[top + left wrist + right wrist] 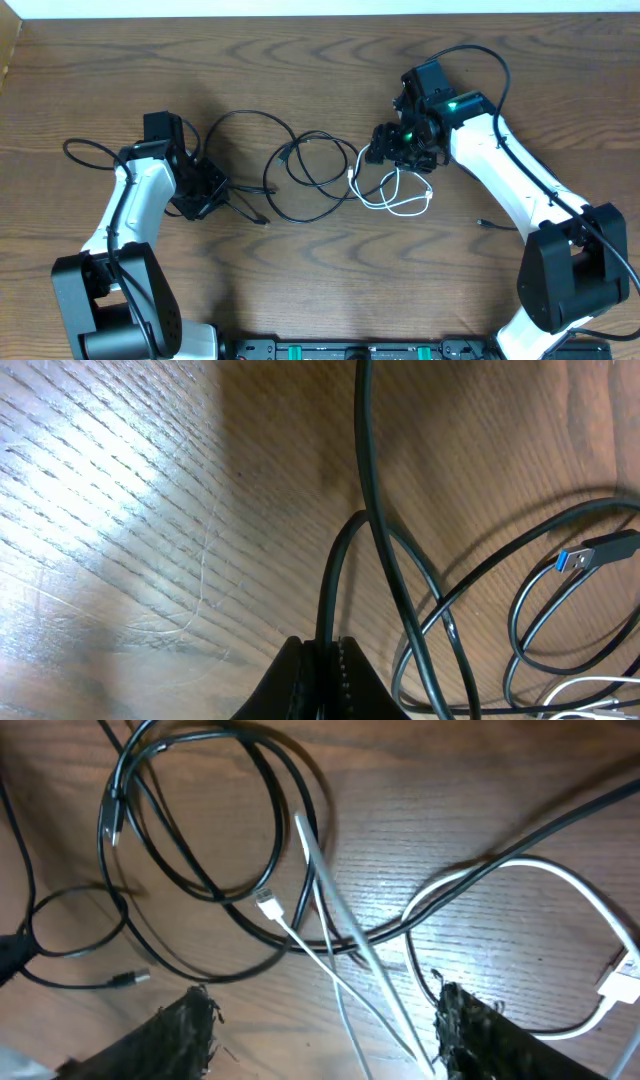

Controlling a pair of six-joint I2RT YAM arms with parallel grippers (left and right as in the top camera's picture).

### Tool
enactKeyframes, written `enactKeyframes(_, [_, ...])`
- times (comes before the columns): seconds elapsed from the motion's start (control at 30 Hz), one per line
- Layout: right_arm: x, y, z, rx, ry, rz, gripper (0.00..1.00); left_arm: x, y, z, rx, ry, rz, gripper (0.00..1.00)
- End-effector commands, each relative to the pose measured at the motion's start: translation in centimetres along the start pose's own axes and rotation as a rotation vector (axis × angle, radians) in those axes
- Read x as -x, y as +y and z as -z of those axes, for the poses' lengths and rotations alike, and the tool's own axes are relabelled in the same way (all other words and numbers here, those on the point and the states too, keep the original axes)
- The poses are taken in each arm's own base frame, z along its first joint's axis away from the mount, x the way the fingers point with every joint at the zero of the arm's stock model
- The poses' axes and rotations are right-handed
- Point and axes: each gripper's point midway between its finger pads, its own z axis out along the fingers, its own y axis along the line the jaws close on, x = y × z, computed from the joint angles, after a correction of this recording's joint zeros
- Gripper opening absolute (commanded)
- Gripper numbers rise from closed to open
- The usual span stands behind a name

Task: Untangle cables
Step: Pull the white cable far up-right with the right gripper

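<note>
The open fingers still hover above the parts of the white cable, so the right gripper moves down to the white cable's bend beside the black cables' loops next.
Black cables [310, 175] lie in overlapping loops mid-table, and a shorter white cable [398, 197] is coiled at their right. My left gripper [205, 190] is shut on a black cable [345, 550] at the left end of the tangle. A blue-tipped USB plug [592, 553] lies further off in the left wrist view. My right gripper [385, 150] hovers open over the right side of the tangle. In the right wrist view its jaws [325, 1020] are wide apart, and white cable strands [330, 905] pass between them close to the right finger, crossing black loops [200, 810].
A small loose plug end [483, 222] lies on the wood right of the white coil. Another plug tip [262, 220] rests below the black loops. The thick black arm cables [480, 55] arc above the right arm. The table's far edge runs along the top.
</note>
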Motion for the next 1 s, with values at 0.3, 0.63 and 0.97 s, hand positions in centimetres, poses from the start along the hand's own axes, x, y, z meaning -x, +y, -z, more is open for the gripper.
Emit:
enactKeyframes(0.3, [-0.4, -1.8, 0.2, -0.103, 0.006, 0.122, 0.73, -0.1, 0.6, -0.5, 0.026, 0.005, -0.005, 0.08])
enactKeyframes(0.63, [0.4, 0.3, -2.2, -0.072, -0.030, 0.393, 0.72, 0.0, 0.5, -0.5, 0.023, 0.000, -0.006, 0.08])
enactKeyframes(0.97, [3.0, -1.4, -5.5, -0.167, -0.085, 0.443, 0.40, 0.0, 0.5, -0.5, 0.023, 0.001, -0.006, 0.08])
